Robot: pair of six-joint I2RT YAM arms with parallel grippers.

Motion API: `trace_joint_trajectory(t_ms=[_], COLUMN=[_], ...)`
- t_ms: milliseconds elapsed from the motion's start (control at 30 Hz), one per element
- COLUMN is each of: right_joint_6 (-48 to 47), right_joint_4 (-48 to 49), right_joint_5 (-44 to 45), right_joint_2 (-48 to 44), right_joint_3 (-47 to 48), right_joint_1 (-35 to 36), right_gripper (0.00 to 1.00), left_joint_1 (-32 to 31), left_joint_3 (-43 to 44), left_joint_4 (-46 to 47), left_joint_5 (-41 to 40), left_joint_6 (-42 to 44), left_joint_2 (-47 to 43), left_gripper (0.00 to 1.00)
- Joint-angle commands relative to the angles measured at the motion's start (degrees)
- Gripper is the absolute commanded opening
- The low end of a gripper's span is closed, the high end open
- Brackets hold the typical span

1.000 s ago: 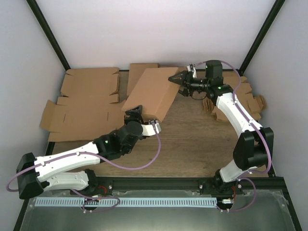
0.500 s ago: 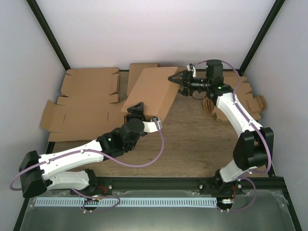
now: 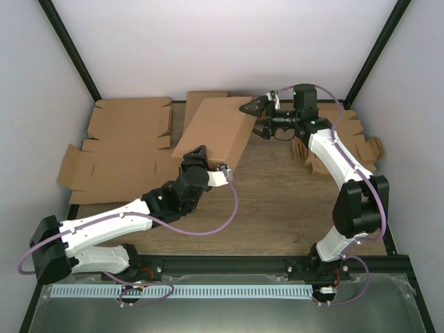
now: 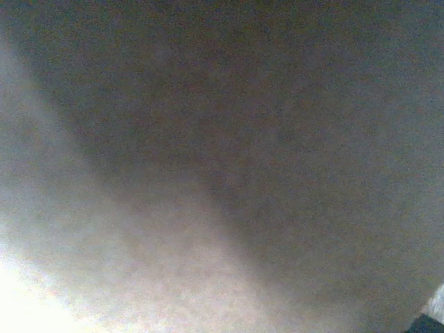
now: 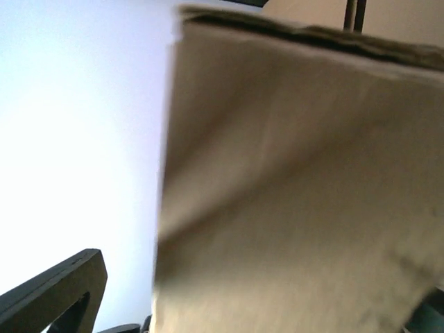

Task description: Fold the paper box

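Observation:
The narrower cardboard piece (image 3: 195,102) lies outward and below, so the left gripper should next swing the tilted box outward, lower it level over that piece and release it.
The paper box (image 3: 216,130) is a wide, shallow brown cardboard shape, tilted up at the middle back of the table. My left gripper (image 3: 197,157) is pressed against its near lower edge. The left wrist view shows only blurred brown cardboard (image 4: 263,139), so I cannot make out those fingers. My right gripper (image 3: 250,120) stands open at the box's upper right corner, one jaw above and one below it. In the right wrist view the box (image 5: 298,194) fills the right side, with one black fingertip (image 5: 62,291) at the lower left.
Large flat die-cut cardboard sheets (image 3: 125,149) lie at the back left. A narrower cardboard piece (image 3: 202,101) sits behind the box. Small notched cardboard blanks (image 3: 354,142) are piled at the back right. Black frame posts stand at both back corners.
The right gripper's jaws have spread wide at the box's corner. The left arm has pushed forward against the box's near edge, and the box has shifted slightly left.

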Motion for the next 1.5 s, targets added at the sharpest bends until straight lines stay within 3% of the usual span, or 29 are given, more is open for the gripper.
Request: trace_joint_trajectory(t_ms=[0,200,733,1133,1200,1300,1333,1467], right_joint_6=[-3.6,-7.9,-11.6,-12.9,-13.2,-13.6,-13.7,-13.7], right_joint_4=[-4.6,-8.4,-11.7,-12.8,-13.0,-13.2,-13.2,-13.0], right_joint_5=[4.3,13.1,18.8,18.2,18.0,17.5,17.5,17.2], right_joint_2=[2.1,-2.3,-14.2,-20.4,-20.5,-20.6,-20.6,-20.8], right_joint_3=[3.9,1.2,-8.3,-14.1,-14.4,-14.4,-14.4,-14.5], right_joint_1=[-0.1,-1.8,-4.8,-4.8,-4.8,-4.8,-4.8,-4.8], right_gripper=[0.99,1.0,0.99,0.98,0.98,0.98,0.98,0.98], left_joint_1=[4.0,8.4,19.0,24.2,24.4,25.0,25.4,25.9], left_joint_3=[2.4,2.6,15.1,27.9,28.9,30.4,32.5,33.8], left_joint_4=[-0.3,0.7,7.6,6.9,6.4,3.9,-0.8,-8.8], left_joint_5=[-0.1,1.1,1.5,2.8,3.7,6.9,9.6,13.1], left_joint_6=[-4.3,-4.9,2.4,5.7,5.8,3.9,1.3,-1.8], left_joint_2=[1.9,6.6,29.5,43.7,45.5,47.3,47.8,47.1], left_gripper=[0.56,0.55,0.56,0.61,0.68,0.91,0.98,1.0])
